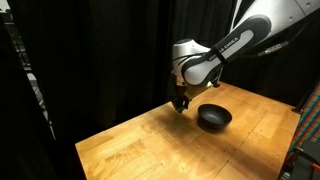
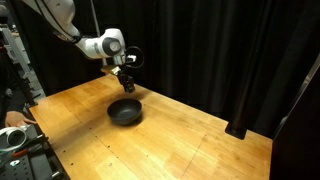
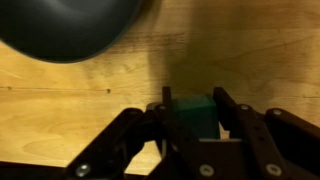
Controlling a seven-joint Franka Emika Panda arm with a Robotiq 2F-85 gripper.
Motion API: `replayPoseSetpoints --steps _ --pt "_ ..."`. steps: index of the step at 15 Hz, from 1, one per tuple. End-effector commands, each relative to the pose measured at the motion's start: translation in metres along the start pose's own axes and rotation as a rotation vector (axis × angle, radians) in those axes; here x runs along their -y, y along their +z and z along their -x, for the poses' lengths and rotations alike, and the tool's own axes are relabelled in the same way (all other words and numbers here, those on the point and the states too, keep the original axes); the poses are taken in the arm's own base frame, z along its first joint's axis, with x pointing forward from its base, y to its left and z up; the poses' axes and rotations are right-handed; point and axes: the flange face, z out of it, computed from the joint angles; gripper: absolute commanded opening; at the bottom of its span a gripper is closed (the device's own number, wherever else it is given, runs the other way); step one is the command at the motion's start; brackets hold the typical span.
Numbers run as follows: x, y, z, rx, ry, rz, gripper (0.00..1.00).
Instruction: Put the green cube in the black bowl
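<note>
The green cube [image 3: 195,113] hangs low outside the bowl's rim, so my gripper needs to go up and across over the opening of the black bowl [image 3: 66,22] next and release it.
The green cube [image 3: 195,113] is clamped between my gripper's fingers [image 3: 194,108] in the wrist view. It is held above the wooden table. The black bowl [image 3: 68,28] shows at the top left of the wrist view, off to one side of the cube. In both exterior views my gripper [image 1: 181,102] [image 2: 128,85] hangs over the table just beside the bowl [image 1: 214,118] [image 2: 125,111], near its rim. The cube is too small to make out in those views.
The wooden table [image 1: 150,145] [image 2: 190,145] is ringed by black curtains. Equipment stands at the table's edge [image 2: 15,140], and a rack is at the side [image 1: 308,140].
</note>
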Motion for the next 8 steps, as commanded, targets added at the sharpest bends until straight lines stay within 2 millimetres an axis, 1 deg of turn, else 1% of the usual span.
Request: replayPoseSetpoints --steps 1,2,3,5,6,7,8 --pt "-0.051 -0.048 0.017 0.101 0.072 0.145 0.2" --pt "-0.068 -0.055 0.023 0.145 0.098 0.186 0.2" --pt "-0.081 -0.061 0.027 0.182 0.113 0.21 0.2" --pt "-0.104 -0.066 0.037 0.253 0.14 0.213 0.2" --pt "-0.112 -0.066 0.041 0.279 0.139 0.189 0.7" --pt "-0.119 -0.066 0.045 0.297 0.151 0.185 0.72" --pt "-0.125 -0.069 0.049 0.31 0.156 0.176 0.77"
